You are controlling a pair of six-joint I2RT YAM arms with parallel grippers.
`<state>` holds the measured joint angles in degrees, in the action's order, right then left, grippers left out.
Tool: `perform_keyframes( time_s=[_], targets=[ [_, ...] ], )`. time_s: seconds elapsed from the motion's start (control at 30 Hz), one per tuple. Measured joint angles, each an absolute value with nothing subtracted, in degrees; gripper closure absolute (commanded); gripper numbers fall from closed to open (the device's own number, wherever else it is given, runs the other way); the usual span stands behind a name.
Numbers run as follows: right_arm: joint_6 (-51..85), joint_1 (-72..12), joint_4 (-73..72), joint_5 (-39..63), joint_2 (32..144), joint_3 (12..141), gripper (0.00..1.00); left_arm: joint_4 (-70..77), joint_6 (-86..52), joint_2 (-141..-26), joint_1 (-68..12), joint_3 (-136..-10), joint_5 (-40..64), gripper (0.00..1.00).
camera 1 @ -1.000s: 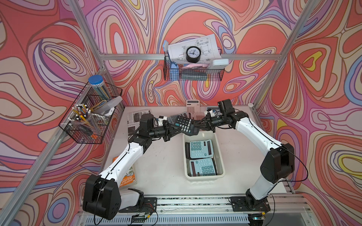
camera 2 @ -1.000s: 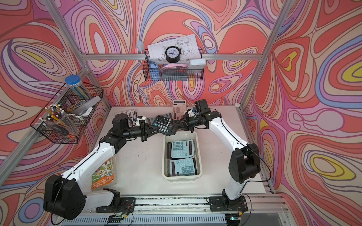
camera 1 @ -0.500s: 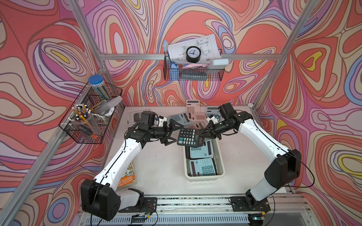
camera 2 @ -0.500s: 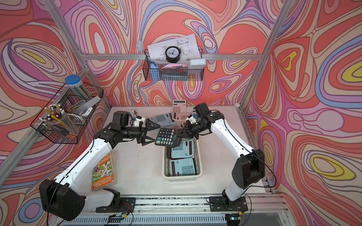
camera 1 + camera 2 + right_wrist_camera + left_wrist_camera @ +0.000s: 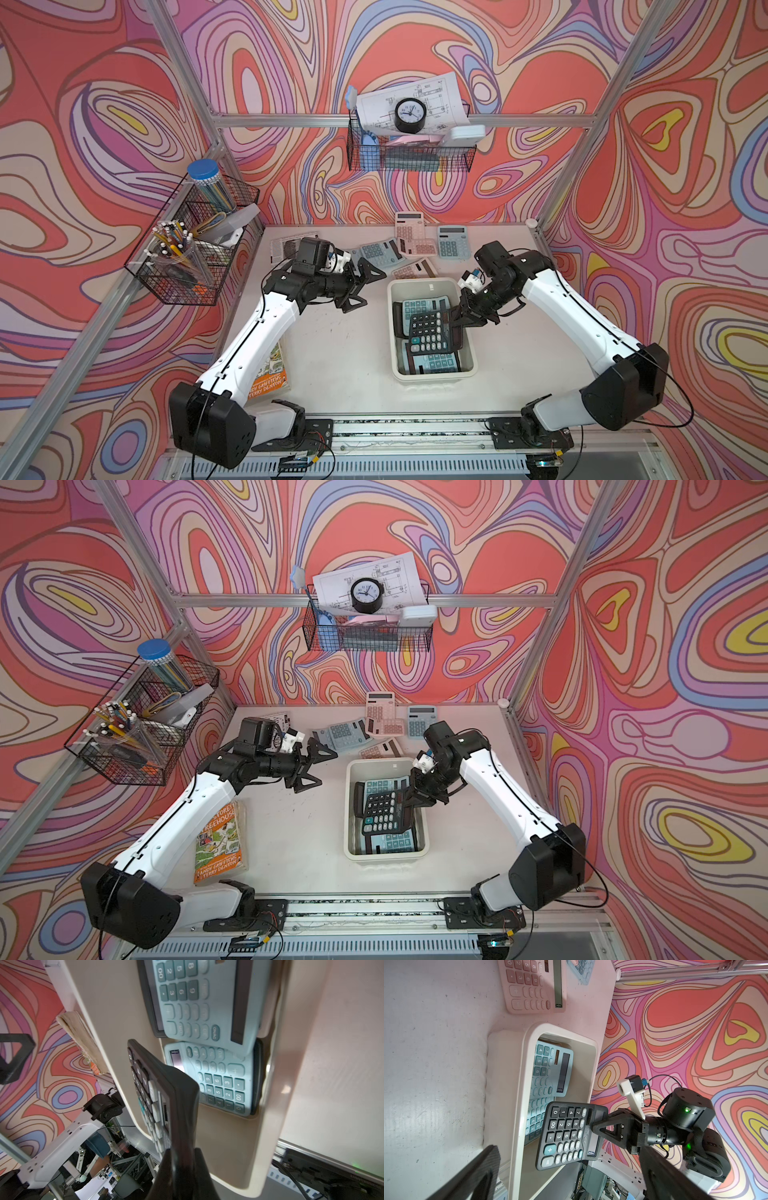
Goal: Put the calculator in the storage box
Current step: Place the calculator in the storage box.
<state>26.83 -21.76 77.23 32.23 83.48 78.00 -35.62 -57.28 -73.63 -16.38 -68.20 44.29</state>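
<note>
My right gripper moves back and down toward the near light-blue calculator [image 5: 218, 1076] next and releases the display end, since the black calculator hangs over the box's middle.
My right gripper [image 5: 457, 322] is shut on the display end of a black calculator [image 5: 430, 332]. The calculator hangs tilted over the middle of the cream-white storage box [image 5: 432, 377], as both top views show. Two light-blue calculators [image 5: 424, 305] lie inside the box beneath it. The right wrist view shows the black calculator [image 5: 149, 1088] edge-on between the closed jaws, above the box wall [image 5: 276, 1105]. My left gripper [image 5: 368, 289] stands open and empty over the table, left of the box. In the left wrist view, the calculator [image 5: 564, 1134] hovers above the box rim [image 5: 521, 1088].
Several pink and blue calculators [image 5: 409, 226] lie at the back of the table, behind the box. An orange book [image 5: 220, 841] lies at the front left under my left arm. Black wire baskets hang on the left wall [image 5: 191, 245] and back wall [image 5: 409, 156].
Both grippers held the black calculator near the back. The left gripper has let go, opened and drawn back left. The right gripper has carried the calculator forward over the box.
</note>
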Motion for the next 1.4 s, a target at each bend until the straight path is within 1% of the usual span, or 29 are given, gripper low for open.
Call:
perform_keyframes(
  time_s=[0.23, 0.43, 1.07, 1.13, 1.27, 1.33, 1.4],
  targets=[
    [25.0, -22.5, 77.8, 26.4, 83.3, 76.4, 1.0, -37.3, -56.2, -73.6, -16.4, -68.2, 43.3, 0.02],
    [23.6, -24.6, 77.6, 23.4, 83.4, 75.0, 1.0, -38.2, -55.3, -73.6, -16.4, -67.9, 42.8, 0.01],
    [25.6, -31.2, 74.6, 20.0, 84.9, 72.3, 1.0, -38.2, -54.8, -73.6, -16.4, -67.3, 42.6, 0.01],
    [26.2, -31.6, 74.2, 19.7, 85.1, 72.1, 0.97, -38.2, -54.8, -73.6, -16.4, -67.0, 42.6, 0.02],
    [26.7, -31.6, 74.5, 19.0, 85.3, 72.1, 0.79, -38.7, -54.2, -73.6, -16.4, -66.6, 42.4, 0.01],
    [26.8, -31.7, 75.5, 18.7, 85.6, 72.7, 0.72, -39.3, -53.8, -73.6, -16.4, -66.6, 42.2, 0.01],
    [26.7, -31.7, 76.5, 18.2, 86.3, 74.0, 0.69, -39.8, -53.4, -73.6, -16.4, -66.6, 42.0, 0.02]
  ],
)
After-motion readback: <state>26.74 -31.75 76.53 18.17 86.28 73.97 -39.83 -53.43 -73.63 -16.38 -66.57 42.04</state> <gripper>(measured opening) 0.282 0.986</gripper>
